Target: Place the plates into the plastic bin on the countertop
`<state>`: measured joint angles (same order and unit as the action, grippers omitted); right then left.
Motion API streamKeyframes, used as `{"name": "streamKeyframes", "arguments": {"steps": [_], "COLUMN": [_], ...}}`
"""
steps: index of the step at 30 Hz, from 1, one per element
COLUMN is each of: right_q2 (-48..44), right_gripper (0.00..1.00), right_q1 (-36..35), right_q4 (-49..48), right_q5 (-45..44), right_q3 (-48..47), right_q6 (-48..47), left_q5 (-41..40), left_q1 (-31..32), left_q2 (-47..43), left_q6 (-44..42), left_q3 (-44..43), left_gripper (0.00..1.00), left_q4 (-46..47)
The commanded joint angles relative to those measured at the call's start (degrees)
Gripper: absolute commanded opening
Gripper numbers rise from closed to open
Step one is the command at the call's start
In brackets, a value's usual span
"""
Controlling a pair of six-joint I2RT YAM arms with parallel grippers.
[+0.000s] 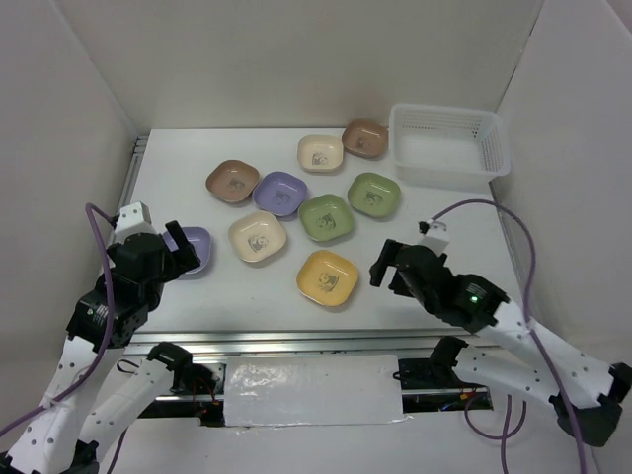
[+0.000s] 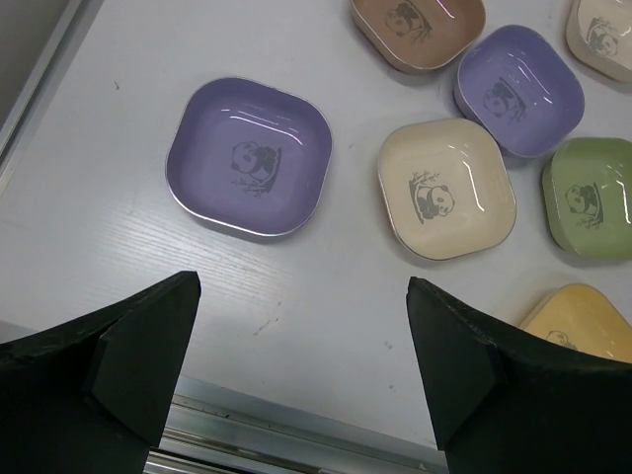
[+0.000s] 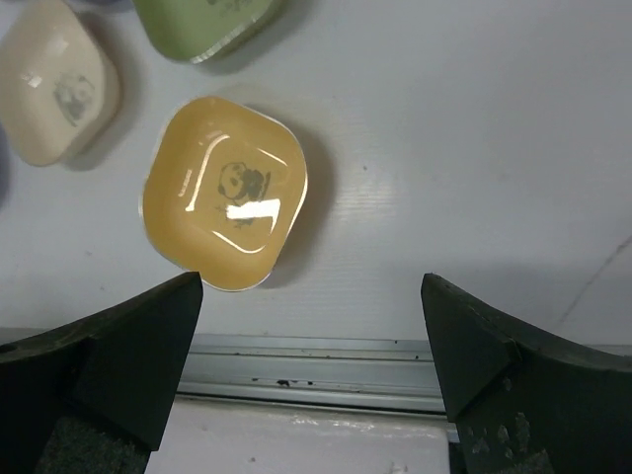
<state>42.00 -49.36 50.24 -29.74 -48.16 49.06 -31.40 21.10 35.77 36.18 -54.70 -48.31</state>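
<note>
The orange plate (image 3: 224,193) lies nearest, so my right gripper comes down next and shifts onto the rim of the plate's facing side.
Several plates lie on the white countertop (image 1: 434,222): brown (image 1: 233,181), lilac (image 1: 279,192), cream (image 1: 321,152), brown (image 1: 365,138), two green (image 1: 374,194), cream (image 1: 257,237), orange (image 1: 327,276). The white plastic bin (image 1: 449,143) stands empty at the far right. My left gripper (image 1: 176,252) (image 2: 301,336) is open and empty, just short of another lilac plate (image 2: 249,158). My right gripper (image 1: 387,265) (image 3: 311,326) is open and empty, to the right of the orange plate (image 3: 224,193).
A metal rail (image 1: 296,341) runs along the near edge, under both grippers. White walls enclose the countertop on the left, back and right. The bin sits close to the right wall.
</note>
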Motion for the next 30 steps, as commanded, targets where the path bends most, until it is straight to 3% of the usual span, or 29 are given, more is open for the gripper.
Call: {"name": "streamKeyframes", "arguments": {"steps": [1, 7, 11, 16, 19, 22, 24, 25, 30], "right_q2": [7.8, 25.7, 36.9, 41.3, 41.7, 38.8, 35.6, 34.4, 24.0], "right_gripper": [1.00, 0.98, 0.92, 0.83, 0.57, 0.18, 0.12, 0.01, 0.00], "right_q1": [-0.5, -0.8, -0.3, 0.0, 0.2, -0.2, -0.5, -0.7, -0.5], "right_q4": [-12.7, -25.0, -29.8, -33.9, -32.6, -30.7, -27.5, -25.6, -15.8], "right_q5": [4.5, 6.2, 7.7, 9.3, 8.0, 6.5, 4.9, 4.0, -0.2], "right_q3": [7.3, 11.2, 10.0, 10.7, 10.5, 11.3, 10.9, 10.4, 5.2], "right_q6": [7.4, 12.6, 13.3, 14.8, 16.6, 18.8, 19.4, 20.3, 19.2], "left_q5": [0.5, 2.2, 3.2, 3.9, 4.2, 4.4, 4.6, 4.8, 4.3], "left_q1": [0.0, -0.3, -0.4, -0.4, -0.4, -0.4, -0.3, -0.4, -0.4], "left_q2": [0.7, 1.5, 2.0, 2.5, 2.4, 2.4, 2.1, 2.1, 1.8], "left_q6": [-1.3, -2.2, -2.7, -3.0, -3.3, -3.4, -3.6, -3.6, -3.3], "left_q3": [0.1, 0.4, 0.6, 0.6, 0.6, 0.6, 0.6, 0.6, 0.7], "left_gripper": [0.99, 0.99, 0.99, 0.99, 0.99, 0.99, 0.99, 0.99, 0.99], "left_q4": [2.5, 3.3, 3.8, 4.0, 4.2, 4.3, 4.4, 4.5, 4.3]}}
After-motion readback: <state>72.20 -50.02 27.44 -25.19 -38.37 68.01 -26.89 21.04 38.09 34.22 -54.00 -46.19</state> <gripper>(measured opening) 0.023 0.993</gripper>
